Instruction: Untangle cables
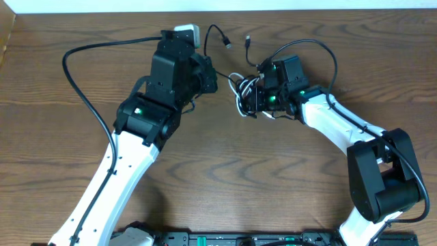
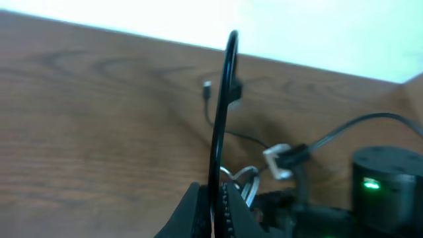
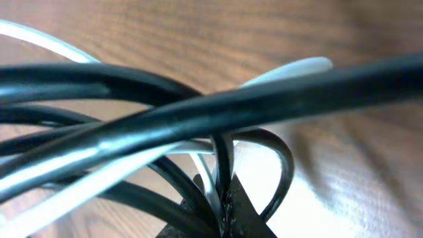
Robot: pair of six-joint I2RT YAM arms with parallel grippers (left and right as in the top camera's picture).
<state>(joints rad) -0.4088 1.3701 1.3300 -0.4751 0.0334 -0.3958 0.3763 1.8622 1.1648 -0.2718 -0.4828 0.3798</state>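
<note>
My left gripper should next pull the piece of black cable (image 3: pixel 223 155) to the left in the overhead view over bare tabletop and let go of it, because it still goes into the knot.
The cables lie tangled at the table's far middle. From the knot, the black cable (image 1: pixel 217 31) runs up to two small plug ends, and the white cable (image 1: pixel 238 96) coils beside it. My left gripper (image 1: pixel 210 74) is at the knot's left side, and the left wrist view shows this gripper (image 2: pixel 217 190) shut on a strand of the black cable (image 2: pixel 225 99), which arches upward. My right gripper (image 1: pixel 251 101) presses in from the right; in its wrist view this gripper (image 3: pixel 219 188) is shut on a black strand (image 3: pixel 223 155) and a white strand (image 3: pixel 206 173) together.
Thick black arm wires loop over the table at the left (image 1: pixel 74 75) and the right (image 1: pixel 332 55). The table's far edge (image 1: pixel 307 8) runs well behind the knot. A black plug end (image 2: pixel 277 160) with a metal tip lies near the right arm's wrist (image 2: pixel 383 178).
</note>
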